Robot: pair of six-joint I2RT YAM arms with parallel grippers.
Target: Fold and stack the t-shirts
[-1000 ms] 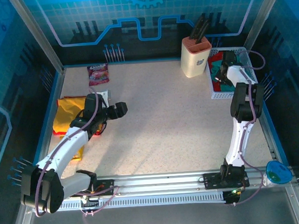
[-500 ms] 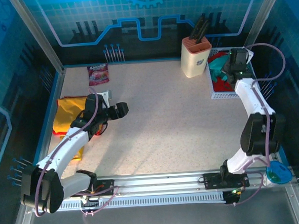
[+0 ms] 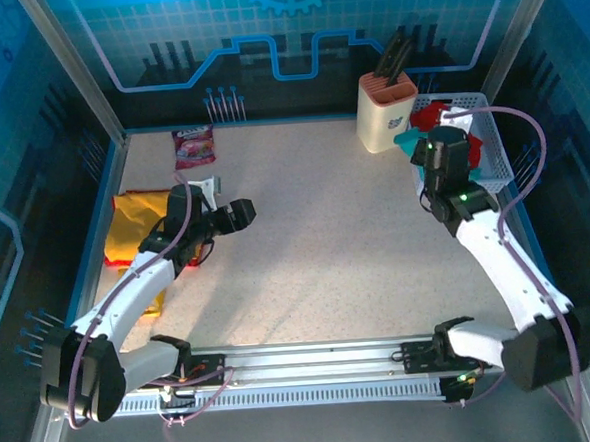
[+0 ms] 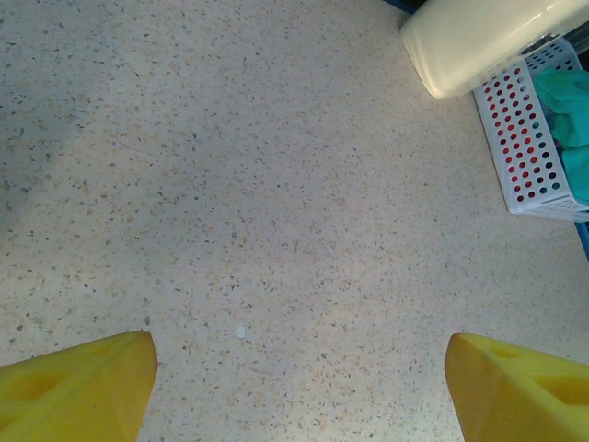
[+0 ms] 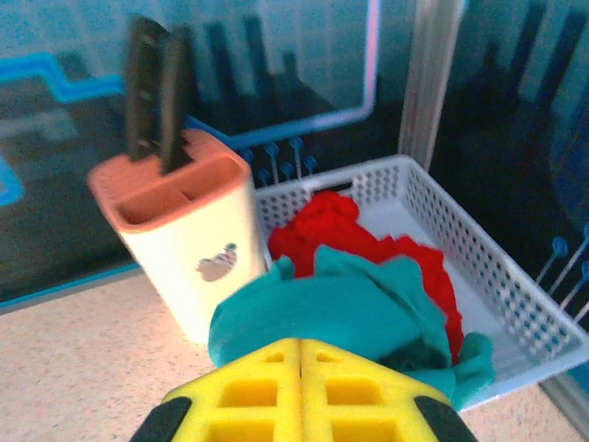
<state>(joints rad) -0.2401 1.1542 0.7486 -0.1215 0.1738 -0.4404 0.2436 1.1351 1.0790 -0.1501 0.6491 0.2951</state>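
The bare middle of the tabletop lies below and back, so my right gripper will carry the teal t-shirt [image 3: 407, 139] back there next, lower it and release.
My right gripper [image 3: 429, 153] is shut on a teal t-shirt [image 3: 407, 139] and holds a bunched fold of it over the left side of the white basket [image 3: 500, 158]. In the right wrist view the teal t-shirt [image 5: 331, 308] hangs from the closed jaws [image 5: 302, 354], trailing back over a red t-shirt [image 5: 368, 239] that lies in the basket [image 5: 515, 276]. A yellow t-shirt [image 3: 135, 226] lies crumpled at the table's left edge. My left gripper [image 3: 237, 215] hovers open to its right, over bare tabletop, with nothing between its fingers [image 4: 83, 387].
A cream knife block [image 3: 386, 110] stands right beside the basket's left side, close to the lifted cloth. A pink snack packet [image 3: 192, 145] lies at the back left. The left wrist view catches the knife block [image 4: 479, 37] and the basket's corner [image 4: 525, 138].
The right arm has swung out of the basket toward the table's middle, drawing the teal t-shirt up and leftward over the rim. The left arm has barely moved.
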